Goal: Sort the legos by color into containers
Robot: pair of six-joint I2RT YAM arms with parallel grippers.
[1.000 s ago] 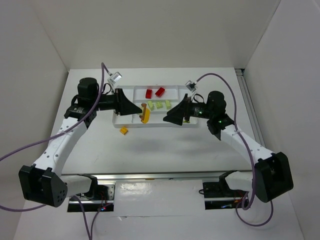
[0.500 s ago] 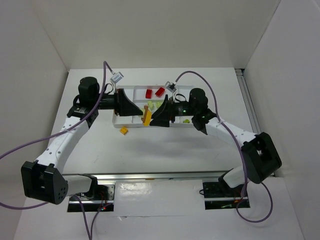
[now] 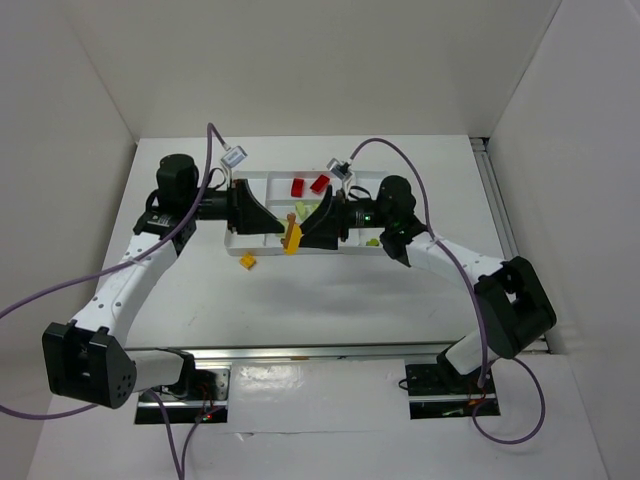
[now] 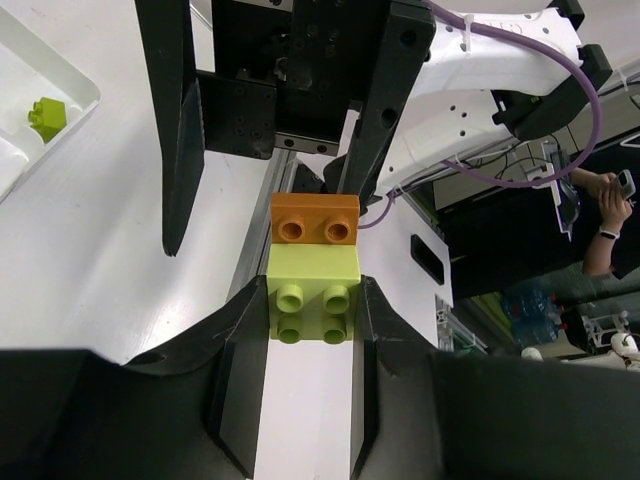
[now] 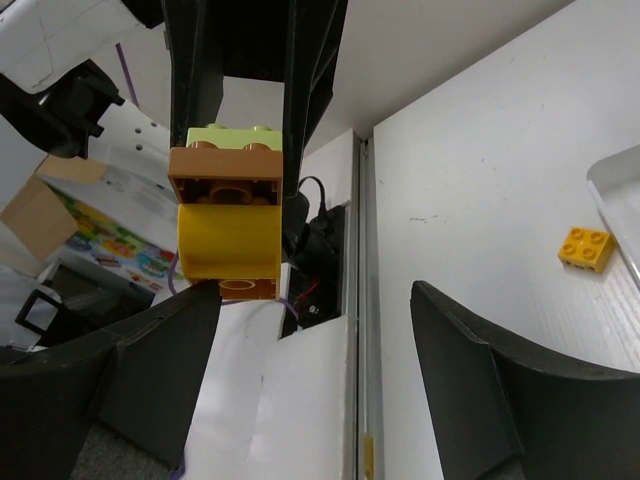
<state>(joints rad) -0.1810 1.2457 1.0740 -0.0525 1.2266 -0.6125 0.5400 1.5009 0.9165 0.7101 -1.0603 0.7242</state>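
The yellow lego [image 5: 228, 240] stands off-center, so the robot will next bring its right gripper toward its left gripper and slightly outward, with both fingertips around the lego.
My left gripper [image 3: 275, 228] is shut on a light green lego [image 4: 311, 305] at the base of a small stack. An orange lego [image 4: 315, 220] sits on it, and a yellow lego [image 5: 228, 240] is at the far end. The stack [image 3: 291, 236] hangs over the front edge of the white tray [image 3: 262, 178]. My right gripper [image 3: 308, 230] is open, facing the stack's yellow end, with the jaws wide apart [image 5: 315, 340] and not touching it. Two red legos [image 3: 297, 186] lie in the tray's far slot. Light green legos [image 3: 302, 210] lie in the middle slot.
A loose yellow lego [image 3: 247, 260] lies on the table in front of the tray's left end; it also shows in the right wrist view [image 5: 585, 248]. Another green lego [image 3: 372, 241] lies in the tray in front of my right arm. White walls enclose the table.
My right gripper has swung left across the tray until it faces the stack in my left gripper. The left gripper and the stack have barely moved.
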